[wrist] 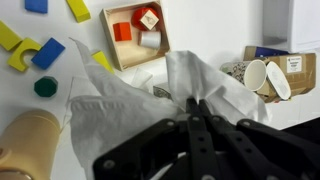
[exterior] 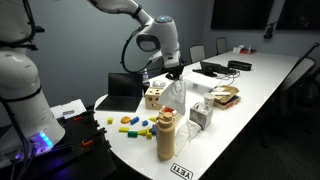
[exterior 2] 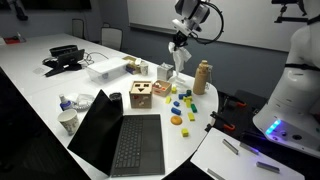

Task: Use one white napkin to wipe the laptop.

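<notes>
I will next lower the hanging white napkin with my gripper and let it go on the tabletop (exterior: 187,138) beside the tan bottle, because that spot is below my gripper.
My gripper (wrist: 195,101) is shut on a white napkin (wrist: 130,100), pinching its top so that it hangs down over the table. In both exterior views the gripper (exterior: 175,72) (exterior 2: 181,42) holds the napkin (exterior: 176,95) (exterior 2: 180,58) in the air above the toys, well clear of the surface. The black laptop (exterior 2: 125,140) stands open at the table's end, some way from the gripper. Its dark lid also shows in an exterior view (exterior: 125,90). The laptop is out of the wrist view.
Below the napkin are a wooden box with blocks (wrist: 135,35) (exterior 2: 140,93), a tan bottle (exterior: 166,135) (exterior 2: 203,75) and scattered coloured blocks (exterior 2: 180,105) (exterior: 130,125). A paper cup stands beside the laptop. A white tray (exterior 2: 105,68) and black device (exterior 2: 65,58) lie further along.
</notes>
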Robot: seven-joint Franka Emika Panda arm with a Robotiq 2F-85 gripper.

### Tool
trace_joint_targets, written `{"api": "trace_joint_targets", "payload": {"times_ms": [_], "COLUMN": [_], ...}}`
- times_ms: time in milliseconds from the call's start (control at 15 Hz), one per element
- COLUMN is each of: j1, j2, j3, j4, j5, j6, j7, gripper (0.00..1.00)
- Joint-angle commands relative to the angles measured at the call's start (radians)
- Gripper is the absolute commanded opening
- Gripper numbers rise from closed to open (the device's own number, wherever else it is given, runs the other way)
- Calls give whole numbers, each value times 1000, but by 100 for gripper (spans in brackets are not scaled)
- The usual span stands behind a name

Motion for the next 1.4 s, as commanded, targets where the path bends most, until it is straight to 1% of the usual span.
{"api": "trace_joint_targets", "payload": {"times_ms": [0, 67, 200, 400, 600, 867, 1000, 1067, 1133, 1200, 1267, 1333], "j1": [-222, -271, -340, -404, -437, -462, -477, -483, -490, -494, -495, -496], "j2": [36, 52, 98, 168, 238, 319, 347, 358, 366, 369, 372, 368], "j3": [207, 254, 317, 371, 393, 399, 410, 415, 422, 429, 433, 436], "j4": [78, 96, 144, 212, 272, 332, 356, 365, 374, 378, 381, 380], "j5": [-20, -25, -33, -57, -93, -137, -145, -145, -143, -136, -133, -134], "j6": [-30, -32, -47, -70, -96, -133, -147, -153, -159, -162, -161, -167], "j7": [50, 54, 66, 103, 156, 237, 253, 257, 259, 259, 263, 267], "gripper": [0, 0, 0, 0, 0, 0, 0, 11, 29, 34, 43, 50]}}
